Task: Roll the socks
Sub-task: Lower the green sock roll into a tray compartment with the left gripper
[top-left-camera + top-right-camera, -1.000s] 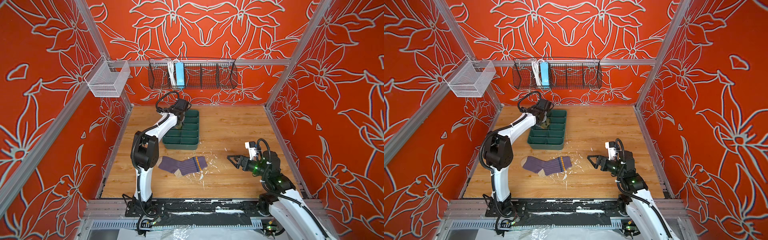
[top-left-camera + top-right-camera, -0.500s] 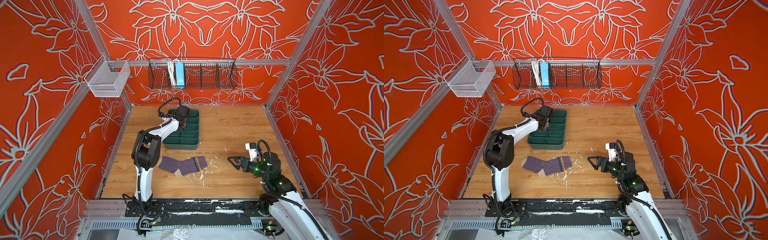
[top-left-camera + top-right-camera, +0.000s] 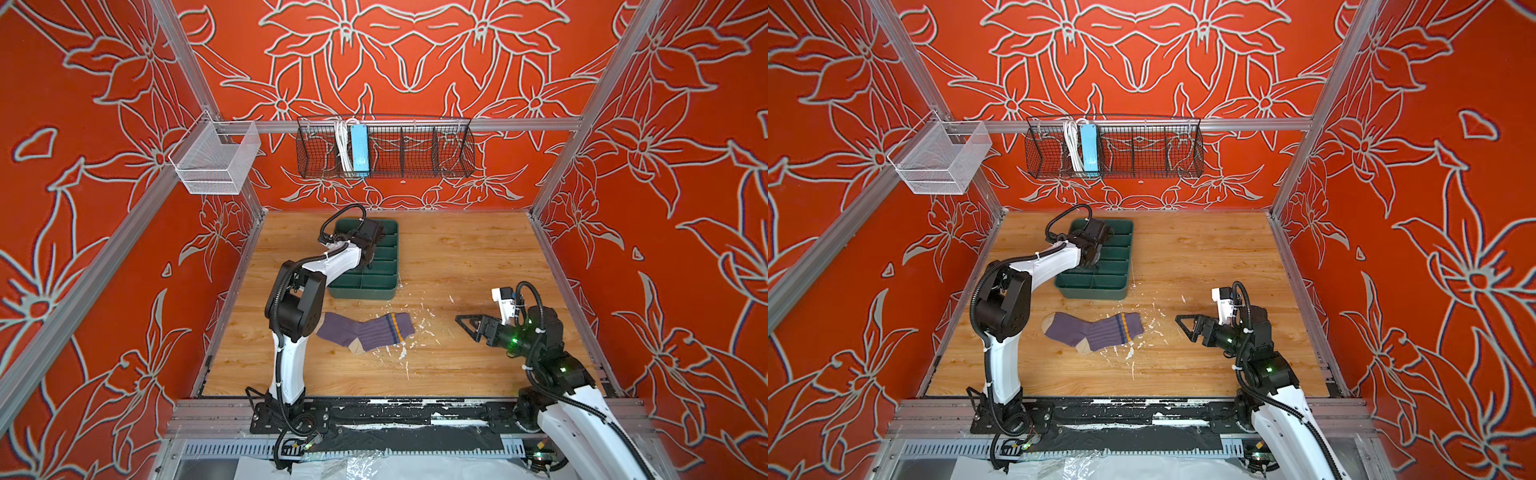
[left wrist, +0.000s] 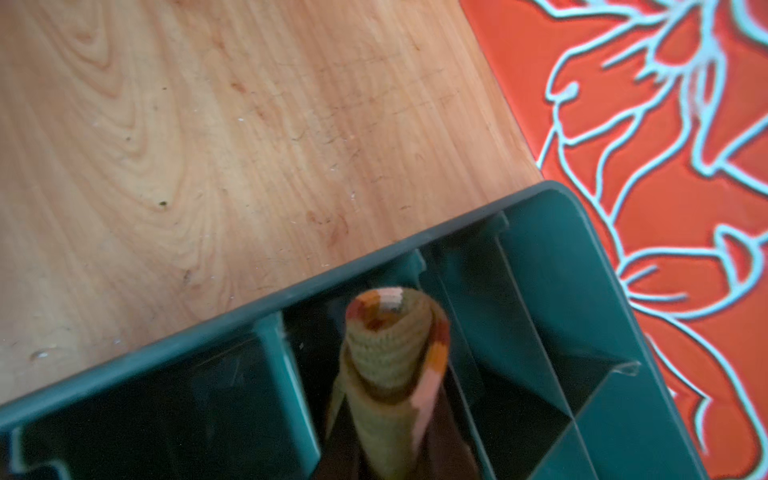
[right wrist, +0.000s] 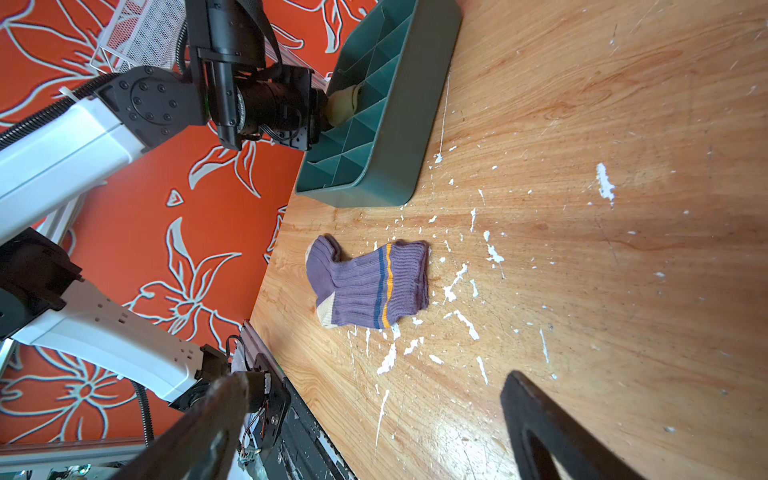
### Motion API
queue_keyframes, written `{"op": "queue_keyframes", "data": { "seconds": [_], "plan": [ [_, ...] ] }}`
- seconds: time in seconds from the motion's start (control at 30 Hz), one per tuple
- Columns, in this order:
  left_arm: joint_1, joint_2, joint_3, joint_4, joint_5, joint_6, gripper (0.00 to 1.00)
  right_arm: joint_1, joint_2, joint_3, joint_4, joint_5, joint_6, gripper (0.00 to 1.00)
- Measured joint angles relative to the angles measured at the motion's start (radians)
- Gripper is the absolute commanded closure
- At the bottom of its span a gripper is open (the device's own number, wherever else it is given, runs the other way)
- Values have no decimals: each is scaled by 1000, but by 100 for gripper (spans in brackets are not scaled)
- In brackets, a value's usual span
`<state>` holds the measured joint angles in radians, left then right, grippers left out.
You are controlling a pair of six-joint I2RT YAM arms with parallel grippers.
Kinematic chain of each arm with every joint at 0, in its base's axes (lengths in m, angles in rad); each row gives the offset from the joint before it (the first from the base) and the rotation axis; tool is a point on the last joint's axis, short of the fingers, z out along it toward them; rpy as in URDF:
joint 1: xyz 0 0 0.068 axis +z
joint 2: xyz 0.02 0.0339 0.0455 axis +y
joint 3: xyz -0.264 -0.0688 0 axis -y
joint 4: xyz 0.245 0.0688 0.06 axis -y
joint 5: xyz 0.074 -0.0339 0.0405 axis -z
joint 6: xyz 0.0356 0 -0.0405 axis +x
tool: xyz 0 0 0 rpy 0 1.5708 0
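My left gripper holds the olive sock, whose rolled end is still above the tray's dividers, so it will lower it into the tray section (image 4: 318,329) below and let go next.
A ribbed purple sock (image 3: 365,334) (image 3: 1094,332) (image 5: 368,284) with navy and yellow cuff stripes lies flat on the wooden table, in front of the dark green divided tray (image 3: 361,293) (image 3: 1092,291) (image 5: 411,124). The olive sock (image 4: 392,365) (image 5: 341,107) is rolled into a tube. My left gripper (image 4: 395,457) (image 5: 330,112) is shut on it and holds it just above a tray (image 4: 582,266) compartment. My right gripper (image 3: 467,326) (image 3: 1187,328) (image 5: 374,415) hovers open and empty over the table, to the right of the purple sock.
White flecks (image 5: 457,282) are scattered on the wood around the purple sock. On the back wall hangs a black wire basket (image 3: 415,153) that holds a blue box; a white mesh basket (image 3: 216,160) hangs on the left rail. Red walls enclose the table.
My left gripper has moved a little nearer along the tray with the rolled sock in it. The right arm and the purple sock have not moved.
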<state>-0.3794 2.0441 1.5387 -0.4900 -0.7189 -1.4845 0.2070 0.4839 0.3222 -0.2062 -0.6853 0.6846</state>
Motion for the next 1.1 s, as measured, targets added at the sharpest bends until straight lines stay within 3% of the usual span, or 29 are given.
{"op": "queue_keyframes", "data": {
  "seconds": [0.47,0.77,0.83,1.0,1.1],
  "plan": [
    [32,77,105,-192,144,-50,100,0,-1,-11,-16,13,0,2],
    [39,126,177,-257,176,-53,100,0,-27,-13,-38,22,-1,2],
    [38,127,180,-259,178,-53,81,0,-32,-13,-43,24,0,2],
    [37,128,186,-253,182,-41,58,0,-35,-13,-47,28,0,2],
    [31,122,199,-275,182,-26,37,0,-43,-13,-53,32,0,2]
  ]
}}
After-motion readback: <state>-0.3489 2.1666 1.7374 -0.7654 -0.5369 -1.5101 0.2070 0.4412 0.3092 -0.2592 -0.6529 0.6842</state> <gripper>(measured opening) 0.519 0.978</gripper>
